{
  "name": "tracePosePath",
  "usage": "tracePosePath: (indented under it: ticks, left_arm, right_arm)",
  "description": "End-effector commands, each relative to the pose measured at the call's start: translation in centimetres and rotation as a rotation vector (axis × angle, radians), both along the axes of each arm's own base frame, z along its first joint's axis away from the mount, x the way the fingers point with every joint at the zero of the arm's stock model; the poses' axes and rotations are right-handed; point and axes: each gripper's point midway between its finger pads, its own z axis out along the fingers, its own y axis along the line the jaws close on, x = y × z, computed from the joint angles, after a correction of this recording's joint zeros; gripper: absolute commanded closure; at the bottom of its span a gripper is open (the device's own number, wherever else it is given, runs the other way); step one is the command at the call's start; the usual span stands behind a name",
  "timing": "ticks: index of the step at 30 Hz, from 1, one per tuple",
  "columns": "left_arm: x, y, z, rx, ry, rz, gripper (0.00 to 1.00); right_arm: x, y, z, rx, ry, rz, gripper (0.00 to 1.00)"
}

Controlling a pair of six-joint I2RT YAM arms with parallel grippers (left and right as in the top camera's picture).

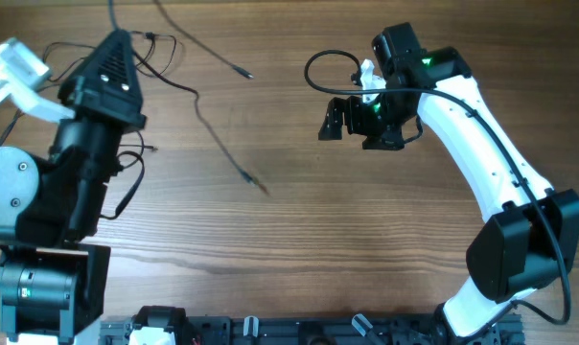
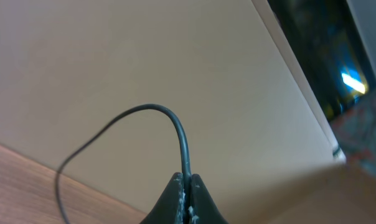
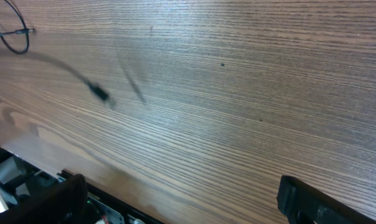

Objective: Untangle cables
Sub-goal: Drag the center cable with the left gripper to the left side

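The plug ends of the thin cable hang clear of the loops, so my left gripper will go down to the left in the overhead view next and let go of the cable beside the loops.
Several thin black cables lie in loose lines at the table's back left. One cable (image 1: 216, 57) runs diagonally to a plug end. Another cable (image 1: 222, 144) trails toward the table's middle. More loops (image 1: 131, 177) lie beside the left arm. My left gripper (image 1: 125, 38) is shut on a thin cable (image 2: 182, 140), which arches up from the jaws (image 2: 188, 183). My right gripper (image 1: 352, 123) is open and empty above bare wood right of the cables. In the right wrist view its fingers (image 3: 188, 205) are wide apart. Blurred plug ends (image 3: 101, 93) and a small loop (image 3: 14, 37) show beyond them.
The wooden table (image 1: 299, 240) spans the view. A thicker black robot cable (image 1: 318, 72) loops beside the right wrist. Both arm bases stand at the front corners, and a black rail (image 1: 270, 331) runs along the front edge.
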Motion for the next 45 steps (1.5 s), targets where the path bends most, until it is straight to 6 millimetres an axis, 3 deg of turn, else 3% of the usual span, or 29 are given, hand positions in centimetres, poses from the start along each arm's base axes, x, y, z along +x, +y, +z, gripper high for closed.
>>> tracePosePath:
  ticks: [1,3,7,10,15,16,18,21,30,31,34,36,40,43,45]
  left_arm:
    - [0.0,3.0,0.4,-0.247,0.02,0.106,0.96]
    - [0.1,3.9,-0.5,-0.358,0.06,0.13,0.96]
    - [-0.5,9.4,-2.2,-0.431,0.073,0.433,0.96]
    - [-2.6,13.4,-3.1,-0.436,0.059,0.671,0.96]
    - [-5.5,18.0,-4.1,-0.427,0.05,0.947,0.96]
    - [-6.9,19.7,-5.0,-0.411,0.072,1.056,0.96]
    - [-7.9,21.1,-6.2,-0.394,0.116,1.135,0.96]
    - [-9.7,23.9,-9.5,-0.357,0.258,1.287,0.96]
    - [-11.9,31.9,-18.1,-0.346,0.606,1.588,0.96]
    - [-11.8,33.2,-19.9,-0.342,0.672,1.617,0.96]
    - [-9.9,34.5,-23.0,-0.288,0.807,1.577,0.96]
    - [-6.5,35.0,-26.8,-0.254,0.935,1.423,0.96]
    - [-3.9,34.4,-32.2,-0.29,1.092,1.253,0.96]
    - [-3.5,34.0,-36.0,-0.218,1.254,1.147,0.96]
    - [-4.8,32.9,-39.7,-0.221,1.429,1.104,0.96]
  right_arm:
    - [-0.1,0.3,-0.3,0.008,0.011,0.002,0.0]
    - [0.0,0.4,-0.2,0.009,0.006,0.002,0.0]
    - [0.2,0.4,-0.2,0.011,0.0,0.004,0.01]
    - [0.2,0.4,-0.2,0.012,-0.003,0.004,0.0]
    - [0.4,0.5,-0.2,0.015,-0.012,0.004,0.0]
    - [0.4,0.5,-0.2,0.015,-0.012,0.004,0.0]
    - [0.4,0.5,-0.2,0.015,-0.013,0.004,0.0]
    - [0.5,0.5,-0.2,0.015,-0.014,0.004,0.0]
    - [0.4,0.5,-0.2,0.015,-0.013,0.004,0.0]
    - [0.4,0.5,-0.2,0.014,-0.012,0.004,0.0]
    - [0.4,0.5,-0.2,0.014,-0.011,0.003,0.0]
    - [0.4,0.5,-0.2,0.014,-0.009,0.002,0.0]
    - [0.4,0.5,-0.2,0.014,-0.01,0.003,0.01]
    - [0.5,0.5,-0.2,0.016,-0.015,0.002,0.0]
    - [0.6,0.6,-0.2,0.018,-0.02,0.002,0.0]
